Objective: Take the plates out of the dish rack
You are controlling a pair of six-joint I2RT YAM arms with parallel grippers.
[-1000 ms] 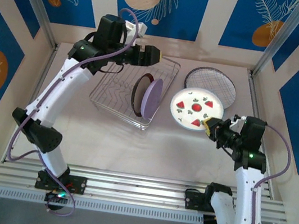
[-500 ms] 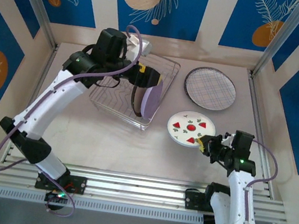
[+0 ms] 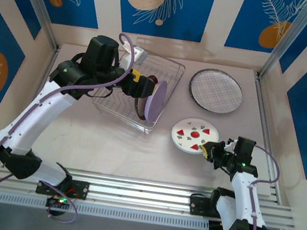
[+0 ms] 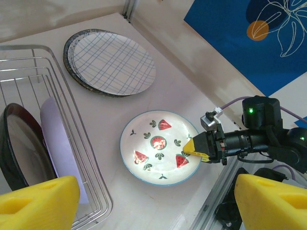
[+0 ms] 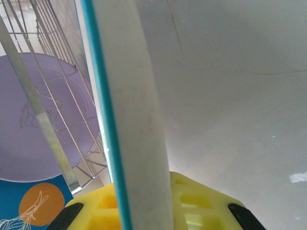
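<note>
The bare tabletop is close below my right gripper, so it should ease slightly toward the dish rack [image 3: 122, 95] and down to release the watermelon plate.
The dish rack [image 3: 122, 95] holds two upright plates: a lilac plate [image 3: 156, 102] and a dark-rimmed plate [image 3: 142, 98] behind it. My left gripper [image 3: 140, 87] hovers open just above them, its yellow fingers [image 4: 38, 203] wide apart with nothing between. In the left wrist view the lilac plate [image 4: 60, 139] leans against the rack wall [image 4: 91, 158]. The watermelon plate [image 3: 195, 135] lies flat low over the table. My right gripper [image 3: 213, 151] is shut on its near right rim [image 5: 139, 120]. The grid plate [image 3: 216, 90] lies on a speckled plate [image 4: 72, 72] at the back right.
Aluminium rails [image 3: 141, 192] run along the near table edge, close to the right gripper. Bare tabletop [image 3: 124, 151] lies between the rack and the rails. A metal post [image 3: 281, 47] stands at the back right corner.
The right gripper has carried the watermelon plate from beside the grid plate down and nearer, toward the front. The left gripper has swung from the rack's far edge to above the upright plates.
</note>
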